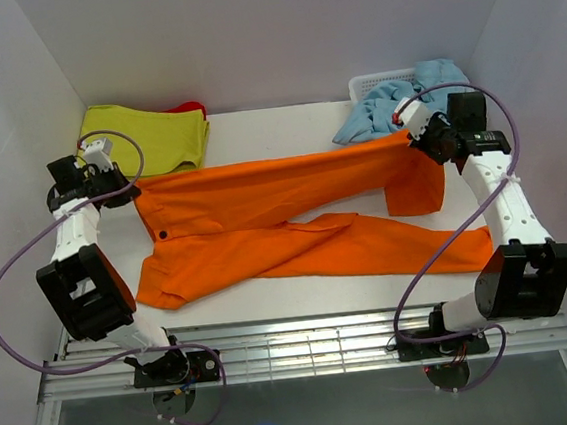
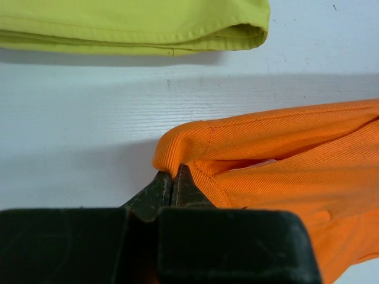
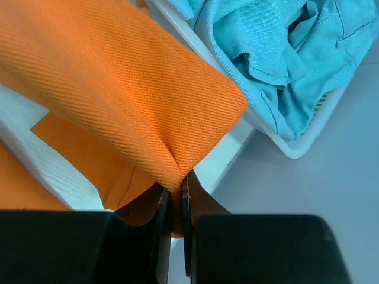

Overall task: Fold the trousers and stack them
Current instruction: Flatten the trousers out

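Note:
The right gripper shifts toward the trousers' waist next, to the left in the overhead view, and releases the fold (image 1: 407, 144) (image 3: 176, 171) in the far leg, since it hangs close to the basket.
The bright orange trousers (image 1: 285, 222) lie spread across the white table, waist at the left with a small dark button (image 1: 163, 233), legs running right. My left gripper (image 1: 121, 191) is shut on the far waistband corner (image 2: 177, 145), its jaws pinched on the fabric (image 2: 172, 177). My right gripper (image 1: 419, 137) is shut on the far leg's end and holds it lifted, so the cuff hangs down (image 1: 416, 185). In the right wrist view the orange fabric (image 3: 118, 94) is clamped between the closed fingers (image 3: 176, 201).
A folded yellow-green cloth (image 1: 146, 135) lies at the back left, also in the left wrist view (image 2: 130, 23), with something red (image 1: 191, 108) behind it. A white basket (image 1: 377, 85) with a light blue garment (image 1: 393, 101) (image 3: 278, 53) stands at the back right, close to the right gripper. White walls enclose the table.

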`<state>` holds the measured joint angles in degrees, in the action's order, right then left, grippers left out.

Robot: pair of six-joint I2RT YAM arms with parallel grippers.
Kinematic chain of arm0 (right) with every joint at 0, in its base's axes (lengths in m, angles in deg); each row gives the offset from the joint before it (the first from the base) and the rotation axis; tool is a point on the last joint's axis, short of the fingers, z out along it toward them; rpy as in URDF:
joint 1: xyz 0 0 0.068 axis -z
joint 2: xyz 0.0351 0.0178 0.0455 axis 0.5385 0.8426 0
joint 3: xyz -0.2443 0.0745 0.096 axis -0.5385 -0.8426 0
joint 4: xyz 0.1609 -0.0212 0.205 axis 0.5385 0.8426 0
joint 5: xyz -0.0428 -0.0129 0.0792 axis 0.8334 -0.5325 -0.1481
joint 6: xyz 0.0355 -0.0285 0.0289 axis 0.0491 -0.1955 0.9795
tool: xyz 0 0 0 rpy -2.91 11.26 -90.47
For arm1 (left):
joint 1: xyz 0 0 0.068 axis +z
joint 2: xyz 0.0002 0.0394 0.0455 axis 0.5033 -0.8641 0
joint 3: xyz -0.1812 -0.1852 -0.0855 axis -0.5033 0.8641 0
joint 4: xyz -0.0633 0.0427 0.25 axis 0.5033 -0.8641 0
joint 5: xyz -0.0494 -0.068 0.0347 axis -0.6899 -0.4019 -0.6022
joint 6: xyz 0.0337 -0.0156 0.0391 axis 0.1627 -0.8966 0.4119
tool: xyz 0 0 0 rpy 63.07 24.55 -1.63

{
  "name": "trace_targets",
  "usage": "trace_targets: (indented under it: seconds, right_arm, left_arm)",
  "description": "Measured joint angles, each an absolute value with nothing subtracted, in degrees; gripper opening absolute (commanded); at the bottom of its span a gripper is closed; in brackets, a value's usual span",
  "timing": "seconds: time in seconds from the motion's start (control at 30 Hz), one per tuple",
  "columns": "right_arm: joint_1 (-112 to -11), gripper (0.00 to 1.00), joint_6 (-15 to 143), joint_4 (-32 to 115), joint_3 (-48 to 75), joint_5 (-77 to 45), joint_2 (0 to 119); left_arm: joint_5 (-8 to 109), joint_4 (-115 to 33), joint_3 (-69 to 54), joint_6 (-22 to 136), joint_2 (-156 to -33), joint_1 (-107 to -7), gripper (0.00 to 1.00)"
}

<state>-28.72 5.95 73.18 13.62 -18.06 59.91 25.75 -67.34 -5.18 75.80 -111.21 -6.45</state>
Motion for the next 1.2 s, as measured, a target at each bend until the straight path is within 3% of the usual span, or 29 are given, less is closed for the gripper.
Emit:
trace_targets:
  seconds: [0.27, 0.37, 0.5, 0.6, 0.77, 1.0, 1.2]
  right_arm:
    - [-39.76, 0.09, -2.86, 74.29, 12.82, -7.72, 62.86]
    - [-43.72, 0.21, -1.73, 71.84, 12.86, -5.90, 69.09]
    - [-47.28, 0.53, 2.10, 70.31, 14.72, -5.05, 77.61]
    - [-47.56, 0.63, 5.05, 73.18, 19.33, -6.25, 80.45]
    - [-39.69, 0.58, 10.78, 77.00, 23.26, -16.20, 74.90]
    - [-18.21, 0.55, 27.32, 74.97, 21.60, -29.68, 71.34]
    - [-19.21, 0.68, 43.12, 65.70, 7.35, -36.94, 75.67]
  left_arm:
    - [33.77, -64.63, -4.46, 79.23, -112.11, -5.73, 0.00]
    - [38.47, -63.65, -4.46, 80.10, -113.57, -4.99, 0.00]
    - [44.57, -62.21, -4.46, 81.55, -115.59, -4.13, 0.00]
    - [47.12, -62.40, -5.77, 82.70, -118.08, -3.04, 0.00]
    - [47.06, -62.78, -9.58, 83.60, -124.20, 0.65, 0.00]
    - [44.68, -63.32, -9.71, 83.84, -125.01, 2.55, 0.00]
    - [43.74, -63.67, -9.80, 83.84, -125.44, 2.42, 0.00]
